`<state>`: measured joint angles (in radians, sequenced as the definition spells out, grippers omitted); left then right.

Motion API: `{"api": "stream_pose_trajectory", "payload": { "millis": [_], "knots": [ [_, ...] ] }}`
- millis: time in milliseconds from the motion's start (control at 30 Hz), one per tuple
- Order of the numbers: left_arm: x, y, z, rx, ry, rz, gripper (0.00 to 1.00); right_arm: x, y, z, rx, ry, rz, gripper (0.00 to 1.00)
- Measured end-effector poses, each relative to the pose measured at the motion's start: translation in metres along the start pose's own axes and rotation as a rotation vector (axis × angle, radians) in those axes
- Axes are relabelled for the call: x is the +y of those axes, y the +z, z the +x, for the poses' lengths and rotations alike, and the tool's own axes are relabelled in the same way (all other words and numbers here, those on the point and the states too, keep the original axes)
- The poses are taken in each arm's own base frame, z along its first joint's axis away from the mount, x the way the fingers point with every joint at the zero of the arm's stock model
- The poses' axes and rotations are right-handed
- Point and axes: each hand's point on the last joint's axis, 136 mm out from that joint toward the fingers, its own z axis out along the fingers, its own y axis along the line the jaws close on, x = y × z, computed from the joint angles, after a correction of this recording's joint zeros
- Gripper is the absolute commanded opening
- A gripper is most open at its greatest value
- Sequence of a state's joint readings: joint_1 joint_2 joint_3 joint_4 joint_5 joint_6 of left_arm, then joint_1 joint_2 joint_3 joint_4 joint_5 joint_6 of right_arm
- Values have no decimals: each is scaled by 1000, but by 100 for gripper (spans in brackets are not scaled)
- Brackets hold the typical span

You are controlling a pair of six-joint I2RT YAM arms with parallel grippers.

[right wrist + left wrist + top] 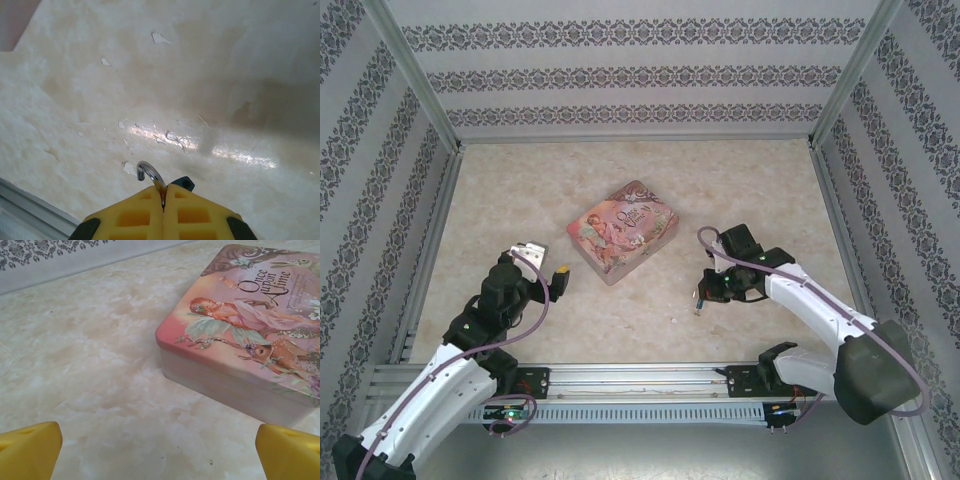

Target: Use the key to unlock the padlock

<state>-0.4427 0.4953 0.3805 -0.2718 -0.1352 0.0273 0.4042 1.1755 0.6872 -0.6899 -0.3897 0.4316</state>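
The padlock's shackle is already open. So my right gripper will next lower the padlock (pixel 182 182) onto the table, back toward the bar, and let go of it.
My right gripper (pixel 163 192) is shut on the padlock (pixel 182 182). A corner of its dark teal body pokes out past the yellow pads. The silvery shackle (pixel 150 172) curves out ahead of the pads, its loose end hanging free over the table. From above, that gripper (pixel 705 295) hovers low over the marble top, right of the tin. My left gripper (pixel 545 258) stands open with nothing in it, just left of the tin's near corner. Its yellow fingertips (pixel 30 450) frame bare table. The key is out of view.
A pink illustrated tin box (pixel 623 231) lies shut in the middle of the table; its near corner (pixel 240 355) is close ahead of my left gripper. Patterned walls close in three sides. A metal rail (pixel 640 378) runs along the near edge.
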Motion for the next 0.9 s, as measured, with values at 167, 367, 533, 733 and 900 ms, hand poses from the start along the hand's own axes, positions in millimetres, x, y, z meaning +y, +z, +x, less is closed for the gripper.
{"api": "stream_pose_trajectory", "payload": {
  "millis": [167, 367, 533, 733, 900],
  "knots": [
    [-16, -9, -4, 21, 80, 108, 99, -5, 8, 10, 62, 15, 24, 0],
    [-28, -20, -6, 17, 161, 187, 99, -9, 17, 15, 106, 25, 43, 0],
    [-29, -19, 15, 10, 188, 192, 99, -7, 28, 21, 152, 10, 55, 0],
    [-33, -15, 32, 33, 230, 207, 99, -5, 41, 22, 193, 3, 69, 0],
    [-36, -13, 36, 52, 243, 229, 99, -4, 47, 21, 204, -5, 73, 0]
  ]
}}
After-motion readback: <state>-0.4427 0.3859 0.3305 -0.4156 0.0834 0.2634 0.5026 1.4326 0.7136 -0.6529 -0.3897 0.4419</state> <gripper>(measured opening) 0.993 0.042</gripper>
